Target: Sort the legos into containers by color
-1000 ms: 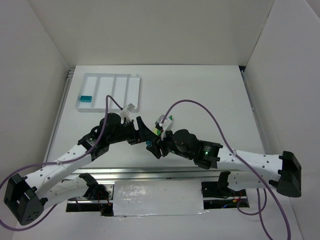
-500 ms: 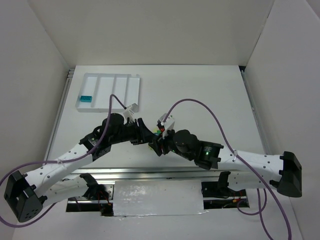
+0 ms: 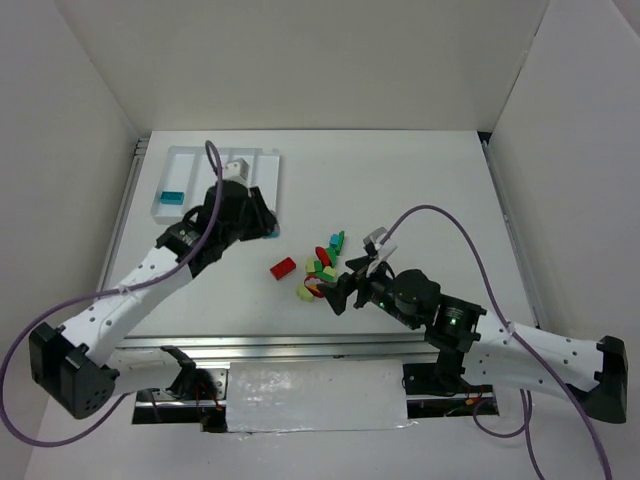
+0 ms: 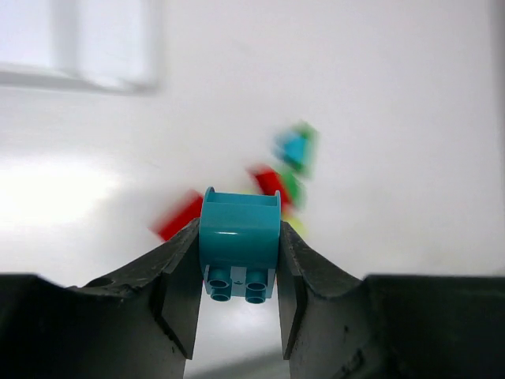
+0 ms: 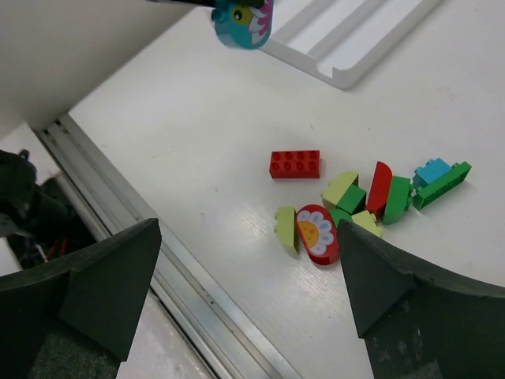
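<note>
My left gripper swings outward across the tray next, turning and lowering over the tray's end section, since another teal lego (image 3: 172, 197) already lies there.
My left gripper (image 3: 266, 224) is shut on a teal-blue lego (image 4: 239, 234) and hangs above the table beside the near right corner of the white tray (image 3: 262, 158). The same held lego (image 5: 243, 20) shows at the top of the right wrist view. Another teal lego (image 3: 172, 197) lies in the tray's leftmost compartment. Loose legos lie mid-table: a red brick (image 5: 295, 163), a red flower-printed piece (image 5: 317, 234), yellow-green (image 5: 286, 227), green (image 5: 396, 199) and teal (image 5: 432, 171) ones. My right gripper (image 3: 345, 288) stands open above the near side of the pile, holding nothing.
White walls close in the table on the left, back and right. A metal rail (image 5: 181, 292) runs along the near edge. Purple cables (image 3: 440, 225) loop over both arms.
The left gripper closed on the teal lego held by the right gripper and carried it back-left to the tray's corner. The right gripper opened wide and drew back to the right, uncovering the pile.
</note>
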`<state>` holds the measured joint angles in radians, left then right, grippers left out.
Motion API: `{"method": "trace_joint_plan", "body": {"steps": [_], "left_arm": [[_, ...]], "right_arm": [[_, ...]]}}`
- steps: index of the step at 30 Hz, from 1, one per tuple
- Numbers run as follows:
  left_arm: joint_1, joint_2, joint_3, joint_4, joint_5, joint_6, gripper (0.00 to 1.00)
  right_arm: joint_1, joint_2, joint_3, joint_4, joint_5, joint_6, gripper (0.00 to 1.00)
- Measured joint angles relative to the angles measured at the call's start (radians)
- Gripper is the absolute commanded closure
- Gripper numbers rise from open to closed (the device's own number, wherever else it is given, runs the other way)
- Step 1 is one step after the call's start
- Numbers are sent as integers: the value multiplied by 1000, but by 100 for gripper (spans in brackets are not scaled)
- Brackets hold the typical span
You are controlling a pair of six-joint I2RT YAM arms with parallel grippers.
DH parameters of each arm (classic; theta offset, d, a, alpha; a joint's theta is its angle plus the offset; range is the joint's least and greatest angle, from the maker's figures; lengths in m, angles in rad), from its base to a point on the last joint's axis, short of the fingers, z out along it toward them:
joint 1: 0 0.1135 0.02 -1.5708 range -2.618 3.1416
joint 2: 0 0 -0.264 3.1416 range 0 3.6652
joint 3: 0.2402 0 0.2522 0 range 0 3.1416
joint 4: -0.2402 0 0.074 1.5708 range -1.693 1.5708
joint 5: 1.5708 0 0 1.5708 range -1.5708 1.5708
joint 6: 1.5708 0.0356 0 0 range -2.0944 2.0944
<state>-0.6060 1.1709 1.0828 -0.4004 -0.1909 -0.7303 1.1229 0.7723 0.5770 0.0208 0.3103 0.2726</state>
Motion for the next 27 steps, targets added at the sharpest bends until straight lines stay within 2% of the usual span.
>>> {"method": "trace_joint_plan", "body": {"steps": [3,7,9,13,15,18,23,25,27], "left_arm": [[189,119,76,-43,-102,45,100],[439,382,299,-135,-190,61,100],[512,529,448,-143,-247,84,100],[593,887,899,-255,-337,138,100],[625,1009,1045,-257,-357,164,100],[665,1085,1097,-254,-379,208,95],[700,1088,1048,-167,-412,287,91],[698,1088,1027,-123,-406,310,83],[693,1088,1003,-81,-398,323,82]], "right_arm": [[0,-71,-10,-12,8,23,0],[0,-98,-10,-43,15,61,0],[0,-100,-10,-56,7,81,0],[0,-105,-22,-76,-20,121,0],[1,-111,-37,-80,-35,134,0],[4,-110,-45,-91,-55,143,0],[7,-103,-41,-119,-68,148,0],[7,-98,-39,-129,-68,148,0],[7,-97,-36,-137,-71,148,0]]}}
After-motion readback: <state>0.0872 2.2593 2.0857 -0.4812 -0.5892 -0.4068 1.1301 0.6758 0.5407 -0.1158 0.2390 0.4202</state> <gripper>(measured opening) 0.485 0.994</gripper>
